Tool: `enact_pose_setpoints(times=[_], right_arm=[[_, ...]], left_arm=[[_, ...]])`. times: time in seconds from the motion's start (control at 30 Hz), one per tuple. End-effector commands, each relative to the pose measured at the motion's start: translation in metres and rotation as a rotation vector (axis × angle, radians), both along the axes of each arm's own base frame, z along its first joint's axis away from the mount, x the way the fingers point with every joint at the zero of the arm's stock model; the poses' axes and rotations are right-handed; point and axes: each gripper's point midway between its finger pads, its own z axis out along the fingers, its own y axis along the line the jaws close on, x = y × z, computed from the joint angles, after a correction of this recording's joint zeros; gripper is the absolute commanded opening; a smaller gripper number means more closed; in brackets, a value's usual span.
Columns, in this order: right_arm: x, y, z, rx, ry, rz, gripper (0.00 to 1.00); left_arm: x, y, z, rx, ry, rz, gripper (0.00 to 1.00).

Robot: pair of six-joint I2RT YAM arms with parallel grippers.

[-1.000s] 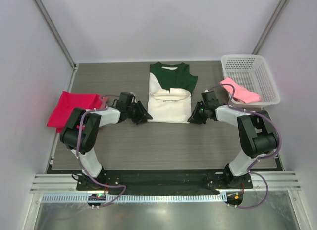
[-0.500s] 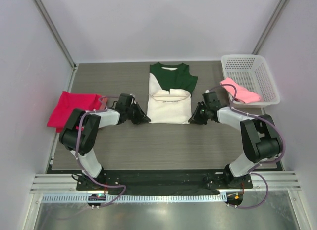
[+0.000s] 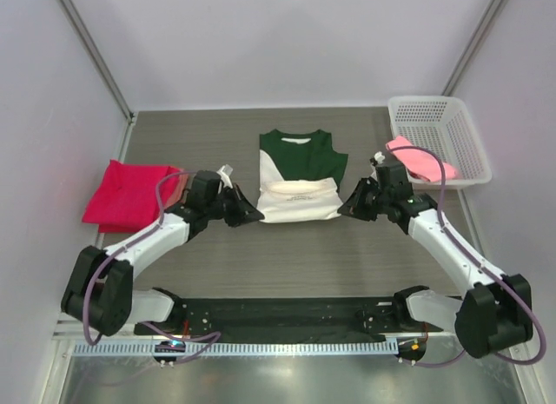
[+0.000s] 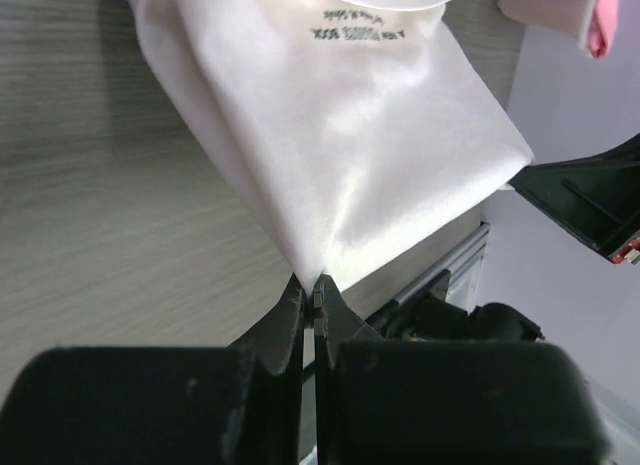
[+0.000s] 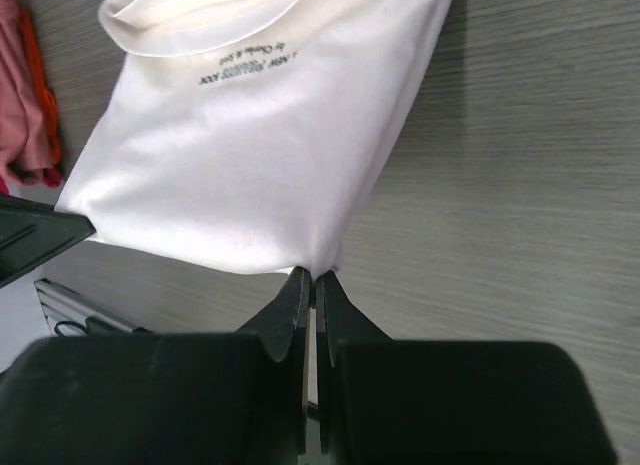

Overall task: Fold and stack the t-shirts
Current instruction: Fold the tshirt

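Note:
The dark green shoulder by the basket is still uncovered, so my right gripper should next carry the held corner of the t-shirt outward over it and release.
The cream-white t-shirt (image 3: 299, 200) with dark green shoulders lies mid-table, its lower part lifted off the table. My left gripper (image 3: 254, 213) is shut on its near left corner (image 4: 312, 270). My right gripper (image 3: 344, 211) is shut on its near right corner (image 5: 318, 263). Small black print shows on the cloth in both wrist views. A red-pink t-shirt (image 3: 126, 194) lies folded at the left. A pink t-shirt (image 3: 419, 160) hangs over the basket's rim.
A white mesh basket (image 3: 439, 135) stands at the back right. Frame posts rise at both back corners. The dark base rail runs along the near edge (image 3: 278, 313).
Both grippers have lifted the shirt's near edge and carried it toward the table's near edge; the arms have stretched out and the white part looks shorter.

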Motion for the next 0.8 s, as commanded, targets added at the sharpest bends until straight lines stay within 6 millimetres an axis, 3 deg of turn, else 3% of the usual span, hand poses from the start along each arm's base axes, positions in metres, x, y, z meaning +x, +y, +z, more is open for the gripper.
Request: enact_pose_setpoints(times=[0.0,0.17,0.2,0.4,0.47,0.6,0.77], right_arm=[[-0.016,-0.001,0.03,0.008,-0.031,0.041,0.01],[-0.035,-0.003,0.058,0.033,-0.077,0.047,0.01],[-0.038,-0.003,0.062,0.038,-0.085,0.049,0.01],[-0.044,-0.011,0.09,0.024,-0.141,0.031,0.01],[-0.039,-0.014,0.095,0.009,-0.157,0.015,0.01],[-0.02,-0.015,0.087,-0.023,-0.127,-0.011,0.01],[0.013,-0.016,0.085,-0.072,-0.139,-0.045,0.01]], left_arm=[[-0.027,-0.001,0.019,-0.017,-0.004,-0.062,0.0],[-0.052,-0.003,0.049,-0.024,-0.044,-0.074,0.0],[-0.056,-0.002,0.063,-0.045,-0.078,-0.074,0.0],[-0.066,0.005,0.092,-0.062,-0.111,-0.053,0.0],[-0.065,0.007,0.093,-0.042,-0.116,-0.05,0.0],[-0.054,0.01,0.087,0.002,-0.114,-0.021,0.0],[-0.028,0.012,0.087,0.06,-0.13,0.018,0.0]])
